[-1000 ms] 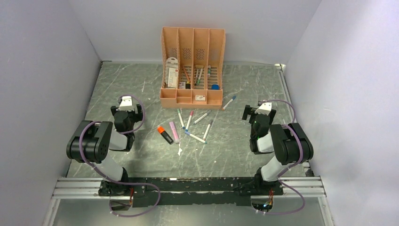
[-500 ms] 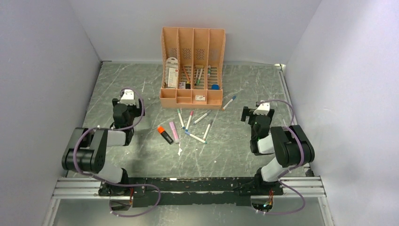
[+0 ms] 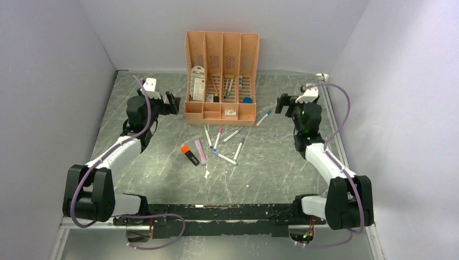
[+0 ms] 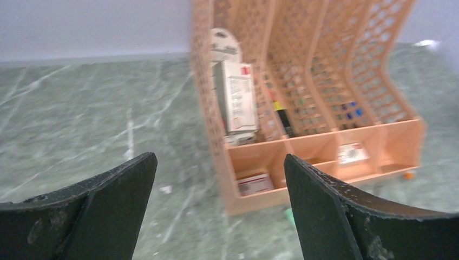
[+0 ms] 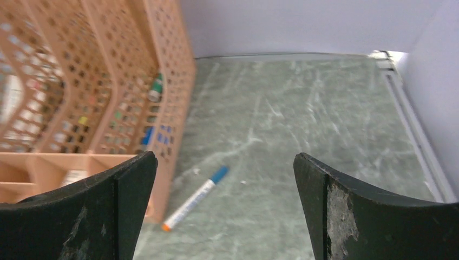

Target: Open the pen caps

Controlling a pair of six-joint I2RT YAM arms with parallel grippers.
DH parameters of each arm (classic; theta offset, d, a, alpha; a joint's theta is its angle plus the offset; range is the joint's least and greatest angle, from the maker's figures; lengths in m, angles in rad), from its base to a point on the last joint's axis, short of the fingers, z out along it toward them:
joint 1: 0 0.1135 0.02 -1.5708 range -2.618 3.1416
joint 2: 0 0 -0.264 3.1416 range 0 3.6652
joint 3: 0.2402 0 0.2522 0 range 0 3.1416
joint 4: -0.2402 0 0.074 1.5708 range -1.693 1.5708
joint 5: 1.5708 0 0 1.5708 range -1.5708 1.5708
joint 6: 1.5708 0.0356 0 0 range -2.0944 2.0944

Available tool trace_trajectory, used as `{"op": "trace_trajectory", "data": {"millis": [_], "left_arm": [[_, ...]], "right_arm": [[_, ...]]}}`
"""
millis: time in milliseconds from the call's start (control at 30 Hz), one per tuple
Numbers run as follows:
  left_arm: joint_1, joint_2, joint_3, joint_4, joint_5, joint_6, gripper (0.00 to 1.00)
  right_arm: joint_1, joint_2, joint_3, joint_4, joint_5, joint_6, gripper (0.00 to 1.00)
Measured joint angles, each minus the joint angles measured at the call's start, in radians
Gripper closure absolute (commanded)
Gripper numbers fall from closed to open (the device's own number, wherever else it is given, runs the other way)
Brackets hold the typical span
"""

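I will next lower my right gripper onto the marker's white body, clear of the marker's cap, because the blue-capped marker is below the gripper and to its left in the top view.
Several capped markers lie on the green table in front of the organizer: a slim white marker with a blue cap, one with a pink cap, another with a blue cap, a thick pink highlighter and a black highlighter with an orange cap. The blue-capped marker also shows in the right wrist view, beside the organizer's corner. My left gripper is open and empty, left of the organizer. My right gripper is open and empty, right of the organizer, above that marker.
A peach desk organizer with its own pens and boxes stands at the back centre; it takes up the middle and right of the left wrist view. Lilac walls close in left, right and back. A metal rail runs along the near edge.
Both arms have stretched out from their folded pose. The left gripper has moved forward and right towards the organizer. The right gripper has moved forward. The markers have not moved.
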Motion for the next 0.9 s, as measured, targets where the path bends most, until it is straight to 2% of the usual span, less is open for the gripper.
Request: {"op": "trace_trajectory", "data": {"millis": [200,367,433,667,900], "left_arm": [[-0.011,-0.031,0.117,-0.151,0.129,-0.19,0.01],[-0.013,-0.05,0.132,-0.219,0.226,-0.354,0.01],[-0.014,-0.05,0.156,-0.285,0.253,-0.375,0.01],[-0.002,-0.074,0.238,-0.472,0.338,-0.407,0.01],[0.025,-0.138,0.157,-0.508,0.52,-0.458,0.01]], "right_arm": [[0.001,-0.007,0.284,-0.363,-0.154,0.141,0.0],[0.001,-0.024,0.42,-0.62,-0.209,0.222,0.0],[-0.004,-0.021,0.457,-0.701,-0.214,0.246,0.0],[-0.014,0.03,0.489,-0.892,-0.38,0.276,0.0],[-0.015,0.024,0.438,-0.948,-0.434,0.336,0.0]]}}
